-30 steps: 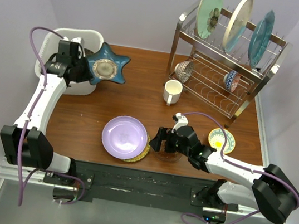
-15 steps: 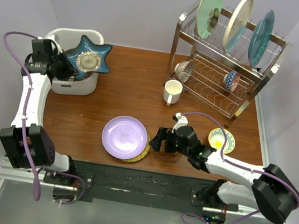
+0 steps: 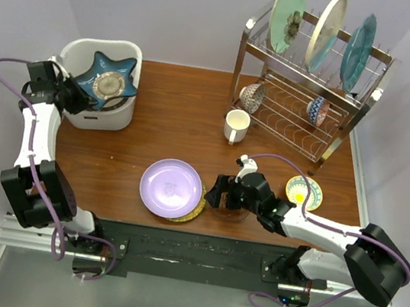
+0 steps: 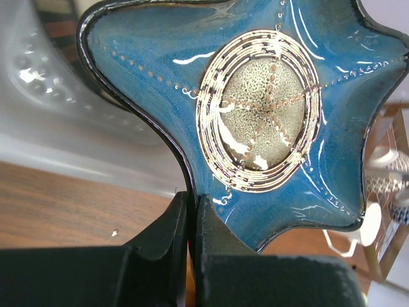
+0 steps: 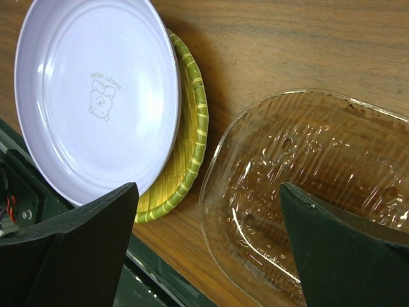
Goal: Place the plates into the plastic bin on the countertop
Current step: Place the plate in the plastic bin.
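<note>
The left gripper will go down into the open bin and let go of the dish onto the dark plate there, because the blue star-shaped dish is still hanging over the bin.
My left gripper is shut on one arm of the blue star-shaped dish and holds it tilted over the white plastic bin at the back left. In the left wrist view the fingers pinch the dish's rim. A lavender plate lies on a yellow-green plate near the front edge. My right gripper hangs open over a clear glass dish, the lavender plate to its left. Three plates stand in the rack: pale green, cream and blue.
A steel wire dish rack stands at the back right with two small bowls on its lower shelf. A white mug stands in front of it. A small yellow-patterned bowl sits behind my right arm. The wood countertop stretches between.
My left arm has swung left with the star dish, from the bin's right edge to over the bin. The right arm has not moved.
</note>
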Robot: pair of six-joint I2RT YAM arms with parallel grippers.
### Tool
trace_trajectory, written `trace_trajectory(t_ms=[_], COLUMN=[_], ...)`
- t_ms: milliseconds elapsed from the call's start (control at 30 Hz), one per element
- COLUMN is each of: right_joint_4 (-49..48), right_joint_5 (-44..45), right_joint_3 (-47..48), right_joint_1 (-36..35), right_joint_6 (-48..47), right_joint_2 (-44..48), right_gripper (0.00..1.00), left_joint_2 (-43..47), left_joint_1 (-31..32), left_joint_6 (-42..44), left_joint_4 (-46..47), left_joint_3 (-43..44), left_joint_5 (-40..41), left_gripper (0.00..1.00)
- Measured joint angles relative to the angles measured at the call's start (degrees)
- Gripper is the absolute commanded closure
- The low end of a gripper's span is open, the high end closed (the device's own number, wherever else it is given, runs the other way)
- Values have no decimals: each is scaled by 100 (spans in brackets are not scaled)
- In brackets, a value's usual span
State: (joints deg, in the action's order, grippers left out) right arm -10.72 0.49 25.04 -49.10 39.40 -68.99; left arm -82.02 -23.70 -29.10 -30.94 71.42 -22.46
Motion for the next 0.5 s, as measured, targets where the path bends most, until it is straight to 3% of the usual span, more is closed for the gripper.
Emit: trace_trajectory(t_ms=[200,500], right_joint_4=[2,4], right_joint_5=[-2,-2], right_joint_3=[0,0], right_joint_1=[-2,-2], right_joint_6=[0,0], right_joint_2=[-72,-76], right_gripper=[4,4], left_joint_2=[-98,-251], left_joint_1=[-367,-398], left_joint_6=[-243,-337], left_joint_4=[177,358], left_joint_3=[-260,-278], left_joint_5=[-13,31], left_gripper=[100,100])
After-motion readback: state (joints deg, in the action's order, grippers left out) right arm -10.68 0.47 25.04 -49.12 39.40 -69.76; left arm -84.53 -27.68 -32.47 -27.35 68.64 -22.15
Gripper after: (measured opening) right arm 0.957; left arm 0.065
